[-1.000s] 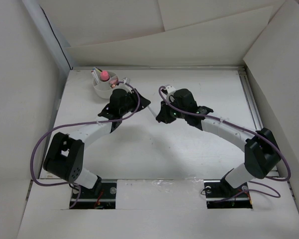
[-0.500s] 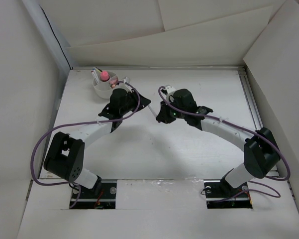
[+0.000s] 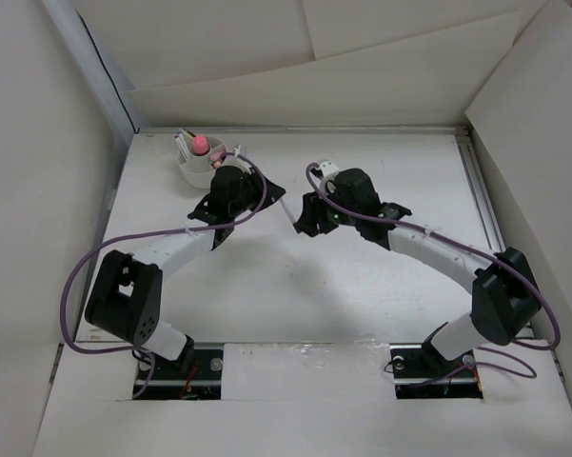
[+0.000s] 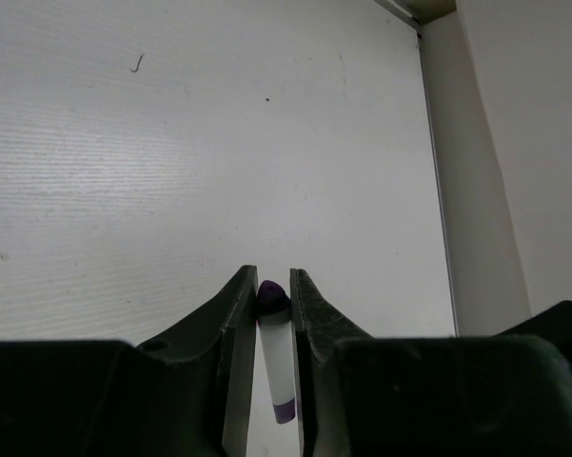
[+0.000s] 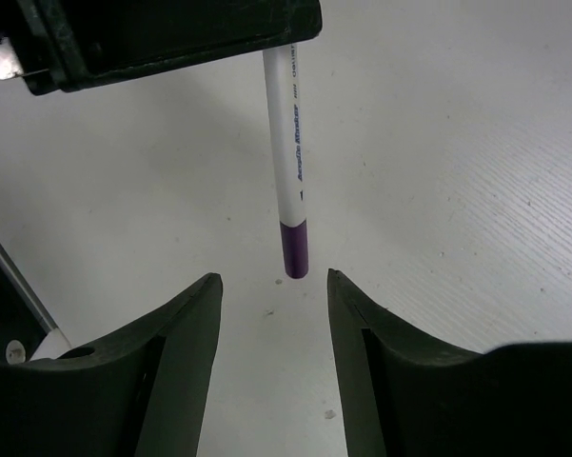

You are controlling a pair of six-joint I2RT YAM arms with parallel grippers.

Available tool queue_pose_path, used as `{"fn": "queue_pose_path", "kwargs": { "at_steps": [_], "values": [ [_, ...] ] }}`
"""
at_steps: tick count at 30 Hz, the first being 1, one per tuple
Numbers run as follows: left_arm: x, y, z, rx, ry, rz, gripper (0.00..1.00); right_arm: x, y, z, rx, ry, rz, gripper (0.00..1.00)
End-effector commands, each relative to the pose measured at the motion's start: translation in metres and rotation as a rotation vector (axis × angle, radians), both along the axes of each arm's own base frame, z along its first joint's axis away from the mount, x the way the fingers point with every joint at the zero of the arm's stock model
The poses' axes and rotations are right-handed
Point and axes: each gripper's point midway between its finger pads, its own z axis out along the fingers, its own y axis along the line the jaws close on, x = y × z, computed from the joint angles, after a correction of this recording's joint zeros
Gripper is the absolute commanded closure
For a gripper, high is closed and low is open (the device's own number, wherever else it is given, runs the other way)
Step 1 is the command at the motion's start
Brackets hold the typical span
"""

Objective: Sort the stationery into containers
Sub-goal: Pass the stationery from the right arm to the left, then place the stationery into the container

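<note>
My left gripper holds the marker and should next swing outward and left in the top view, over the white container's pen section [image 3: 184, 147], to release it, as pens stand there.
A white marker [image 4: 276, 352] with purple ends is pinched between the fingers of my left gripper [image 4: 273, 286], which is shut on it above the table. In the right wrist view the same marker [image 5: 290, 162] hangs from the left gripper's black body [image 5: 171, 29]. Its purple tip sits just beyond my right gripper [image 5: 273, 281], whose jaws stand open and apart from it. From above, the left gripper [image 3: 279, 192] and right gripper [image 3: 303, 211] face each other at mid-table. The round white container [image 3: 192, 173] at the back left holds a pink-capped tube [image 3: 200, 145] and other stationery.
Tall white cardboard walls [image 3: 38, 190] enclose the table on the left, back and right. A raised strip [image 3: 481, 200] runs along the table's right edge. Purple cables [image 3: 76, 276] loop off both arms.
My right gripper has opened and let go of the marker's lower end. The left gripper has closed tighter on the marker and stayed about where it was.
</note>
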Motion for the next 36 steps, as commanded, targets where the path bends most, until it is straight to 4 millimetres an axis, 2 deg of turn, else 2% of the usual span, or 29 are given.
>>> {"fn": "queue_pose_path", "kwargs": {
  "at_steps": [1, 4, 5, 6, 7, 11, 12, 13, 15, 16, 17, 18, 19, 20, 21, 22, 23, 25, 26, 27, 29, 30, 31, 32, 33, 35, 36],
  "values": [
    [0.019, 0.012, 0.021, 0.001, -0.056, 0.051, 1.00, 0.007, -0.001, 0.033, 0.064, -0.095, -0.009, 0.46],
    [0.036, 0.040, 0.031, 0.020, -0.058, 0.151, 1.00, 0.006, -0.006, 0.036, 0.076, -0.099, -0.023, 0.46],
    [0.043, 0.055, 0.037, 0.028, -0.070, 0.208, 1.00, 0.009, -0.009, 0.036, 0.076, -0.100, -0.032, 0.46],
    [0.047, 0.062, 0.052, 0.022, -0.094, 0.233, 1.00, 0.008, -0.009, 0.040, 0.081, -0.107, -0.032, 0.46],
    [0.051, 0.068, 0.055, 0.015, -0.091, 0.257, 1.00, 0.008, -0.011, 0.036, 0.077, -0.096, -0.044, 0.46],
    [0.068, 0.107, 0.089, -0.010, -0.134, 0.375, 1.00, 0.010, -0.012, 0.042, 0.086, -0.115, -0.054, 0.46],
    [0.074, 0.125, 0.094, -0.016, -0.133, 0.425, 1.00, 0.010, -0.012, 0.042, 0.086, -0.115, -0.054, 0.46],
    [0.078, 0.133, 0.107, -0.025, -0.158, 0.444, 1.00, 0.010, -0.012, 0.042, 0.086, -0.115, -0.054, 0.46],
    [0.087, 0.151, 0.106, -0.021, -0.142, 0.496, 1.00, 0.010, -0.012, 0.042, 0.086, -0.115, -0.054, 0.46],
    [0.092, 0.167, 0.120, -0.027, -0.170, 0.537, 1.00, 0.011, -0.013, 0.042, 0.082, -0.117, -0.062, 0.46],
    [0.096, 0.178, 0.116, -0.013, -0.151, 0.568, 1.00, 0.011, -0.013, 0.042, 0.082, -0.117, -0.062, 0.46],
    [0.098, 0.189, 0.121, -0.017, -0.152, 0.609, 1.00, 0.011, -0.013, 0.042, 0.082, -0.117, -0.062, 0.46],
    [0.103, 0.213, 0.119, -0.006, -0.146, 0.669, 1.00, 0.012, -0.014, 0.042, 0.079, -0.120, -0.070, 0.46],
    [0.107, 0.225, 0.120, -0.014, -0.143, 0.697, 1.00, 0.011, -0.015, 0.038, 0.078, -0.107, -0.074, 0.46],
    [0.108, 0.238, 0.129, -0.019, -0.161, 0.723, 1.00, 0.011, -0.015, 0.038, 0.078, -0.106, -0.075, 0.46],
    [0.110, 0.253, 0.127, -0.009, -0.151, 0.761, 1.00, 0.011, -0.015, 0.038, 0.078, -0.106, -0.075, 0.46],
    [0.113, 0.280, 0.127, -0.001, -0.152, 0.824, 1.00, 0.011, -0.015, 0.038, 0.078, -0.106, -0.075, 0.46],
    [0.116, 0.306, 0.134, 0.046, -0.160, 0.881, 1.00, 0.011, -0.015, 0.038, 0.078, -0.106, -0.075, 0.46],
    [0.120, 0.328, 0.129, 0.078, -0.155, 0.938, 1.00, 0.011, -0.015, 0.038, 0.078, -0.106, -0.075, 0.46],
    [0.123, 0.337, 0.138, 0.101, -0.168, 0.962, 1.00, 0.012, -0.014, 0.039, 0.084, -0.114, -0.075, 0.46],
    [0.131, 0.354, 0.128, 0.171, -0.150, 1.002, 1.00, 0.012, -0.014, 0.040, 0.089, -0.107, -0.079, 0.46],
    [0.135, 0.363, 0.139, 0.187, -0.175, 1.028, 1.00, 0.012, -0.014, 0.040, 0.089, -0.107, -0.079, 0.46],
    [0.138, 0.368, 0.140, 0.208, -0.179, 1.041, 1.00, 0.011, -0.014, 0.043, 0.094, -0.114, -0.079, 0.44],
    [0.141, 0.371, 0.137, 0.242, -0.172, 1.043, 1.00, 0.012, -0.018, 0.039, 0.088, -0.108, -0.088, 0.44],
    [0.147, 0.378, 0.128, 0.266, -0.156, 1.064, 1.00, 0.012, -0.019, 0.044, 0.096, -0.117, -0.088, 0.44],
    [0.154, 0.383, 0.131, 0.278, -0.164, 1.082, 1.00, 0.010, -0.018, 0.048, 0.105, -0.122, -0.080, 0.44],
    [0.160, 0.386, 0.119, 0.304, -0.144, 1.084, 1.00, 0.008, -0.019, 0.043, 0.098, -0.113, -0.080, 0.44]
  ]
}}
